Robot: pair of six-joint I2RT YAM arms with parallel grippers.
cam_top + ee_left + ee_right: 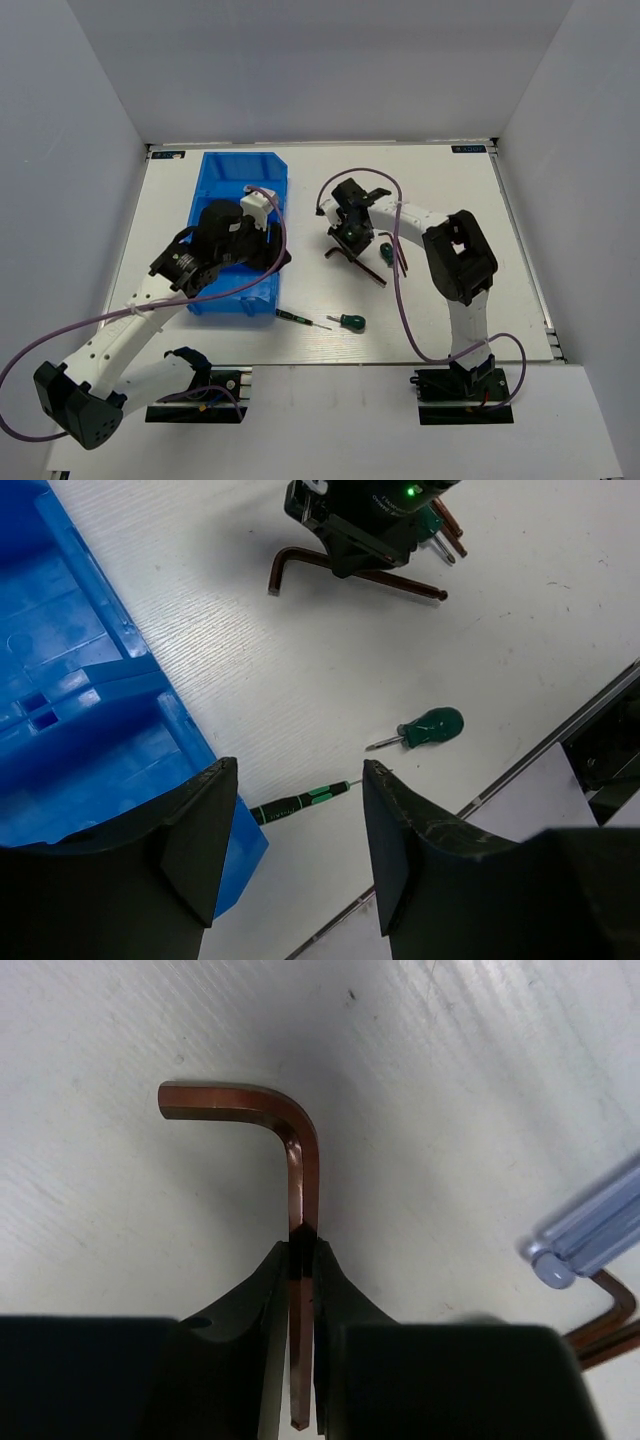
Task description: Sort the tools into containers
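My right gripper's fingers hold the reddish-brown hex key, so it should lift outward, to the left in the top view, then lower over the middle blue bin.
My right gripper (302, 1255) is shut on the long arm of a reddish-brown L-shaped hex key (296, 1150), at or just above the white table; it also shows in the top view (350, 238) and in the left wrist view (370, 535). Two more hex keys (605, 1325) and a pale blue screwdriver handle (595, 1235) lie to its right. My left gripper (300, 780) is open and empty above the near right corner of the blue bins (60, 700). A slim dark screwdriver (295, 803) and a stubby green-handled screwdriver (430, 726) lie below it.
The blue bins (240, 170) stand on the left half of the table. A second green-handled screwdriver (386, 252) lies next to the right gripper. The table's near edge strip (560, 740) runs just past the green screwdriver. Grey walls enclose the table.
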